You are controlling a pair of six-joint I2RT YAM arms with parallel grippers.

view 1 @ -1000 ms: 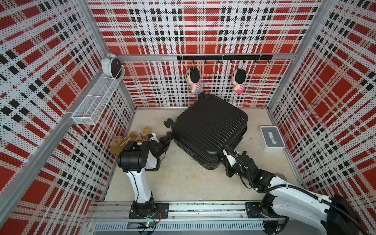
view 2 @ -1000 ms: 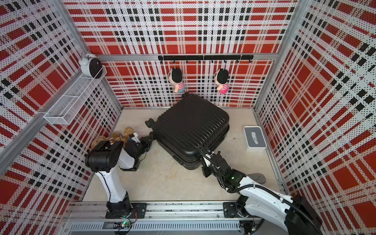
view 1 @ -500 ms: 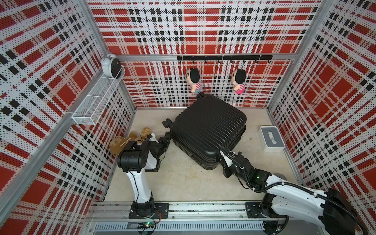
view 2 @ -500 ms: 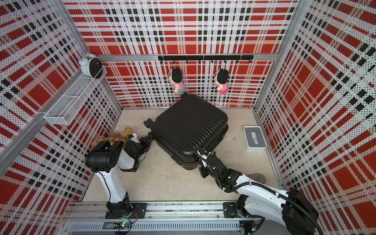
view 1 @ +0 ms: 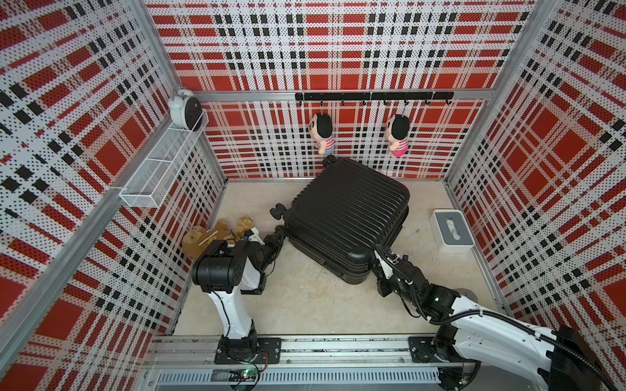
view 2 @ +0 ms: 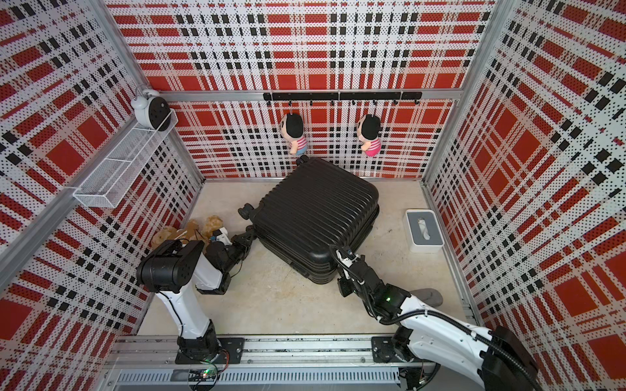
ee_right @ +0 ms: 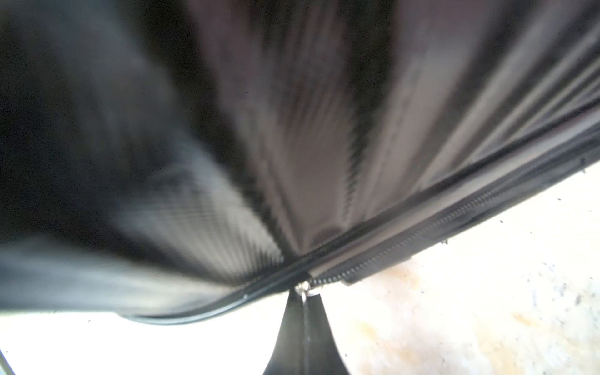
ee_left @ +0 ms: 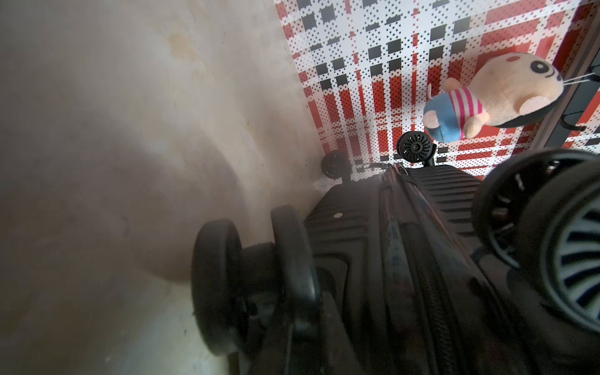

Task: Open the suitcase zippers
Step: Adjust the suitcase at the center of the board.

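Observation:
My left gripper draws the twin wheel (ee_left: 292, 253) back over the bare floor nearer my base next and releases it, because the case lies at an angle, one corner toward me.
The black ribbed suitcase (view 1: 349, 216) lies flat on the floor, shown in both top views. My left gripper (view 1: 278, 237) is at its near left corner. In the left wrist view it is shut on a twin wheel (ee_left: 292, 253) of the case, though the fingers are dark and blurred. My right gripper (view 1: 377, 256) is at the near right side of the case by the front corner. In the right wrist view it (ee_right: 305, 300) is shut on the metal zipper pull, just under the slider (ee_right: 306, 287). The zippers' parted teeth (ee_right: 438, 220) trail away behind the slider.
A white and grey tissue box (view 1: 452, 235) stands right of the case. A brown plush toy (view 1: 216, 233) lies by the left wall behind my left arm. Two dolls (view 1: 323, 133) (view 1: 398, 135) hang on the back wall above the case. A grey slipper (view 2: 426, 296) lies beside my right arm.
The right gripper, still holding the pull, has shifted slightly along the seam by the near corner, and the case has turned slightly counterclockwise. The left arm has shifted slightly too.

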